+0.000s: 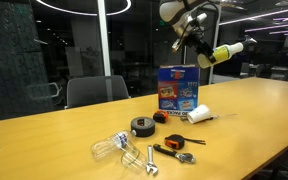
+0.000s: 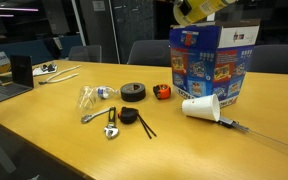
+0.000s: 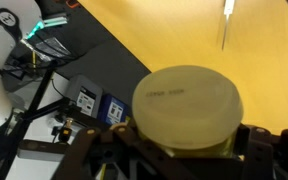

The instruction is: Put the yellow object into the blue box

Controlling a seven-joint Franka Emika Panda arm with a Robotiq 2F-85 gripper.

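Note:
I will move my gripper across over the blue box's open top (image 1: 179, 68), then lower the yellow object and let it go, because my wrist view still shows tabletop beyond it.
My gripper (image 1: 206, 55) is shut on the yellow object (image 1: 227, 51), a pale-yellow cylinder, and holds it lying sideways in the air above the blue box (image 1: 179, 88). In the wrist view the yellow object (image 3: 187, 105) fills the centre, its round flat end facing the camera, clamped between the dark fingers (image 3: 184, 150). In an exterior view the gripper and yellow object (image 2: 206, 8) hang just over the top of the blue box (image 2: 214, 62), which stands upright on the wooden table with its top flaps open.
On the table lie a white cone-shaped cup (image 2: 201, 107), a black tape roll (image 2: 134, 92), a small orange-black tool (image 2: 163, 92), a wrench (image 2: 111, 123), a clear plastic bottle (image 1: 112, 147) and a laptop (image 2: 9, 80). Chairs stand behind the table.

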